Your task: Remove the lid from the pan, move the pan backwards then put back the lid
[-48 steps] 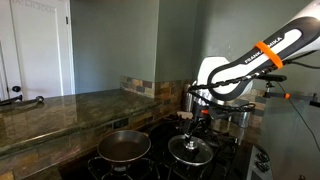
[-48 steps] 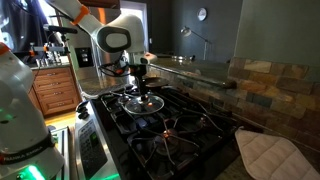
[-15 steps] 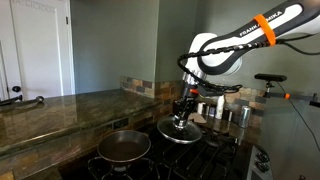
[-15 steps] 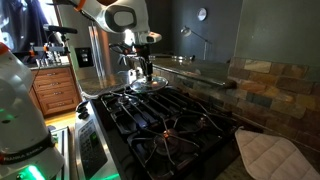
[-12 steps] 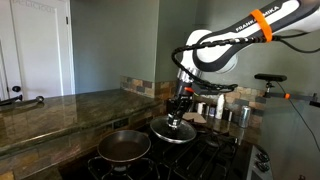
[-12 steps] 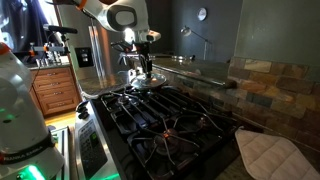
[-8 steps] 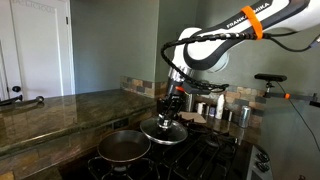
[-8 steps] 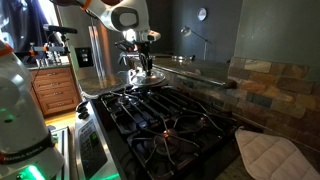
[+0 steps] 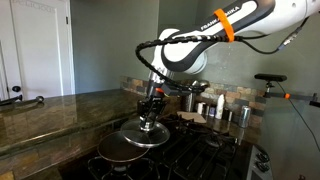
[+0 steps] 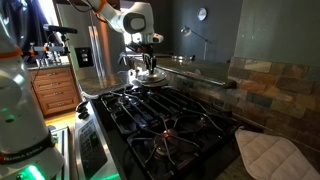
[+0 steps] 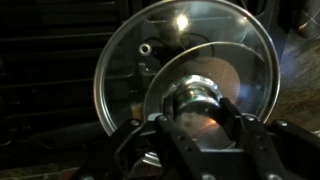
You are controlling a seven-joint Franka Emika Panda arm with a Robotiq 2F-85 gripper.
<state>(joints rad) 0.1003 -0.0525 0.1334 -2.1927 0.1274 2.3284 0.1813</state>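
Note:
The gripper moves toward the pan's uncovered side next and brings the lid down onto the dark pan [image 9: 119,148] to release it, because the lid hangs off-center.
My gripper [image 9: 151,111] is shut on the knob of the glass lid [image 9: 146,133] and holds it in the air. The lid hangs just above the stove, overlapping the right side of the dark pan [image 9: 115,149] on the front-left burner. In an exterior view the gripper [image 10: 151,66] carries the lid [image 10: 152,77] over the far end of the stove. The wrist view shows the lid [image 11: 150,60] from above, its shiny knob [image 11: 197,98] clamped between my gripper's [image 11: 200,118] black fingers, with the pan's brownish inside [image 11: 240,80] seen through the glass.
Black burner grates [image 10: 170,120] cover the stove. Steel canisters [image 9: 220,108] stand on the counter behind it. A stone counter [image 9: 60,110] runs to the left, a quilted pot holder [image 10: 268,152] lies at the stove's near corner, and a tiled backsplash [image 10: 270,85] lines the wall.
The arm has carried the lid leftward from over the right burner toward the pan, and higher. The grip on the knob is unchanged. The pan has not moved.

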